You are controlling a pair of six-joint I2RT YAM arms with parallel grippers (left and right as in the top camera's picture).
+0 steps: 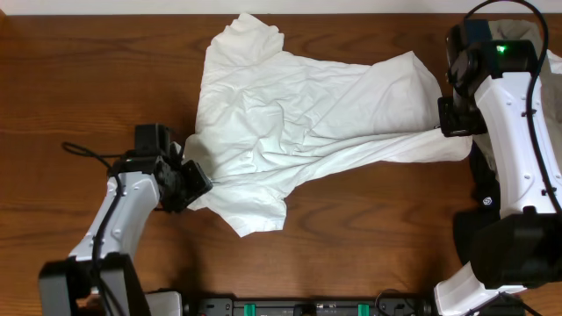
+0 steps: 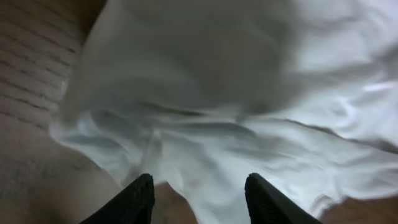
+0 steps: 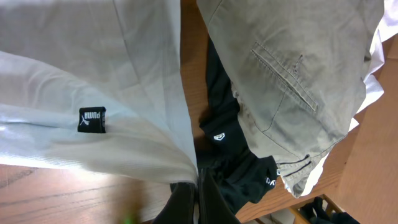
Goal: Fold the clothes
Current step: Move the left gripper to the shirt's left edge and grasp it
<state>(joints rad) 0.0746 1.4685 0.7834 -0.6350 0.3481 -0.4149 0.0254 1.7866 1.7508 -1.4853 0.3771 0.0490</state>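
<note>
I will lower my left gripper onto the shirt's bunched near corner (image 1: pixel 214 186) (image 2: pixel 189 177) and close on it, since white folds are still below the open fingers.
The clothes, a white T-shirt (image 1: pixel 299 123), lie crumpled across the middle of the wooden table (image 1: pixel 88 79), with no print showing. My left gripper (image 1: pixel 200 180) is at the shirt's lower left corner. In the left wrist view its jaws (image 2: pixel 199 180) stand open, with white fabric (image 2: pixel 236 93) lying between and ahead of the fingers. My right gripper (image 1: pixel 446 130) is at the shirt's right end, where the cloth is pulled into a taut strip. In the right wrist view it (image 3: pixel 198 186) is shut on the shirt's edge (image 3: pixel 93 74), near a small black label (image 3: pixel 91 119).
A grey-olive garment (image 3: pixel 298 68) with a pocket and a black garment (image 3: pixel 230 143) lie just right of my right gripper, by the table's right edge. The right arm's base (image 1: pixel 500 237) stands at the lower right, the left arm's base (image 1: pixel 97 272) at the lower left.
</note>
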